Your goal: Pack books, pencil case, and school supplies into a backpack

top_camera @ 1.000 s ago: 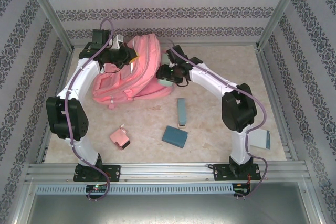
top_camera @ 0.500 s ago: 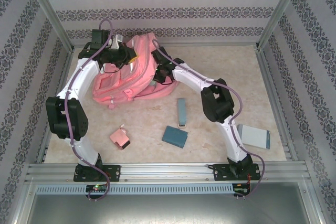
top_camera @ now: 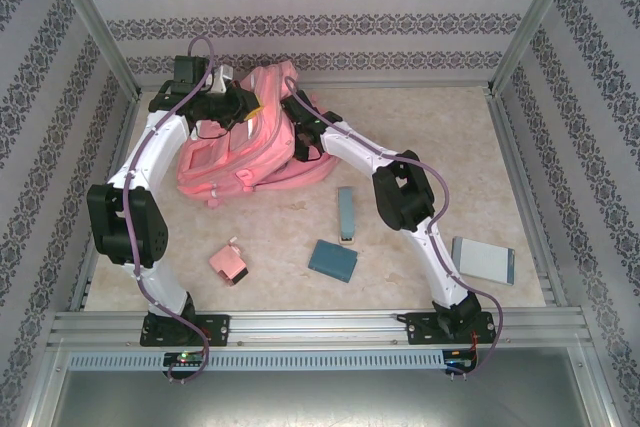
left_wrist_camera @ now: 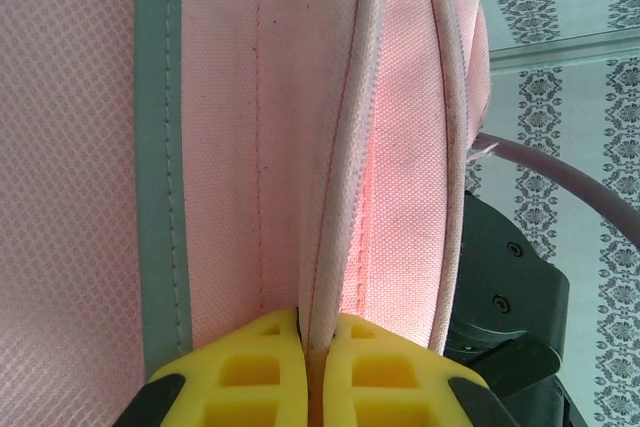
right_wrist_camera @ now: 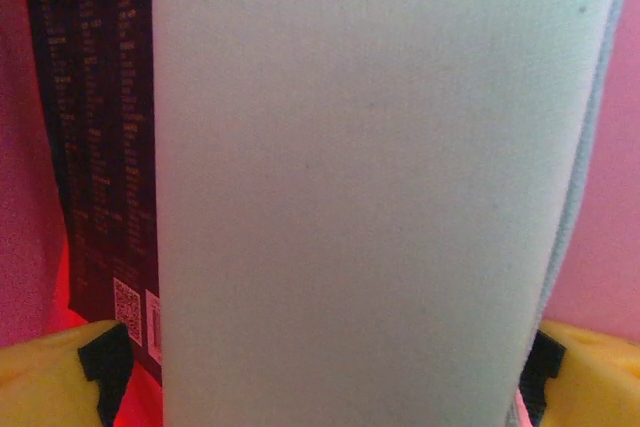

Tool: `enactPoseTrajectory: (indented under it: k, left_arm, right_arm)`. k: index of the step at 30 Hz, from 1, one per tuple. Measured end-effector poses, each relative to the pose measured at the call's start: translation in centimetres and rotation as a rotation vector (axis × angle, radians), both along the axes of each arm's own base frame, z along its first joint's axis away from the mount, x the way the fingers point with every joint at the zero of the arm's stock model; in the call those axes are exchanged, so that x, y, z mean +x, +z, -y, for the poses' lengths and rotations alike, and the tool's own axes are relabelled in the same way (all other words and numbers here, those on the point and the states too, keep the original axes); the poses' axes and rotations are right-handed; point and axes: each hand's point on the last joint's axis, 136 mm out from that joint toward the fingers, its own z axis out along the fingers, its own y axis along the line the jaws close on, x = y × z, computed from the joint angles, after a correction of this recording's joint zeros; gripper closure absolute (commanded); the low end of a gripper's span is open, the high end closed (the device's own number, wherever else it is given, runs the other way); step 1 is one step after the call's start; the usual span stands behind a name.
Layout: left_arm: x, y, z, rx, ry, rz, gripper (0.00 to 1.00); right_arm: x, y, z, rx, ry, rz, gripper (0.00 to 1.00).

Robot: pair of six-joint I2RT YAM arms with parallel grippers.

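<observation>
My left gripper needs to go down toward the pink backpack's body [top_camera: 258, 139] next and let go of the piped edge, because the pencil case is already inside the opening.
The pink backpack [top_camera: 228, 159] lies at the back left of the table. My left gripper [top_camera: 248, 107] is shut on the piped edge of its opening, the yellow pads pinching the piping [left_wrist_camera: 318, 332]. My right gripper [top_camera: 300, 134] reaches into that opening. In the right wrist view the pale mint pencil case [right_wrist_camera: 350, 177] lies between its wide-spread yellow fingers [right_wrist_camera: 45, 372], with a thin gap on the left side. A dark navy book [right_wrist_camera: 95, 127] lies beside the case inside the pink lining. My right gripper [right_wrist_camera: 320, 367] is open.
Loose on the table lie a pink boxy piece [top_camera: 229, 264], a dark-teal block [top_camera: 332, 260], a slim light-teal bar [top_camera: 345, 213] and a pale grey-blue rectangle [top_camera: 483, 260]. Patterned walls and metal rails [top_camera: 300, 325] enclose the table.
My right arm has pushed left into the backpack's opening with the pencil case, and its jaws have spread wider. The left gripper has kept its hold.
</observation>
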Motion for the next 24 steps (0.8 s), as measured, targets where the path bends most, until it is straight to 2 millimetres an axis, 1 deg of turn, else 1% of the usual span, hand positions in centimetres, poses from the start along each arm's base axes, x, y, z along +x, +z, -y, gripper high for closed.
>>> enactPoseTrajectory:
  k: [2, 6, 11, 15, 18, 20, 24]
  left_arm:
    - [0.0, -0.1, 0.0, 0.002, -0.003, -0.001, 1.0]
    - [-0.2, -0.3, 0.0, 0.013, -0.013, 0.001, 1.0]
    - [-0.2, -0.4, 0.0, 0.025, -0.023, 0.011, 1.0]
    - [-0.3, -0.5, 0.0, 0.034, -0.033, 0.017, 1.0]
    - [-0.5, -0.8, 0.0, 0.046, -0.045, 0.014, 0.99]
    - [-0.6, -1.1, 0.1, 0.05, -0.057, 0.015, 0.99]
    - [-0.9, -2.3, 0.1, 0.065, -0.07, 0.003, 0.99]
  right_arm:
    - [-0.2, -0.1, 0.3, -0.002, -0.002, -0.003, 0.02]
    - [-0.3, 0.8, 1.6, -0.004, -0.011, -0.002, 0.02]
    - [-0.8, 3.5, 3.8, 0.004, -0.021, 0.026, 0.02]
    - [-1.4, 6.0, 6.5, 0.005, -0.047, 0.059, 0.02]
    - [-2.3, 6.7, 9.1, -0.021, -0.079, 0.069, 0.02]
    - [-3.2, 6.4, 11.3, -0.05, -0.11, 0.061, 0.02]
    - [-5.7, 5.6, 17.2, -0.132, -0.203, 0.038, 0.02]
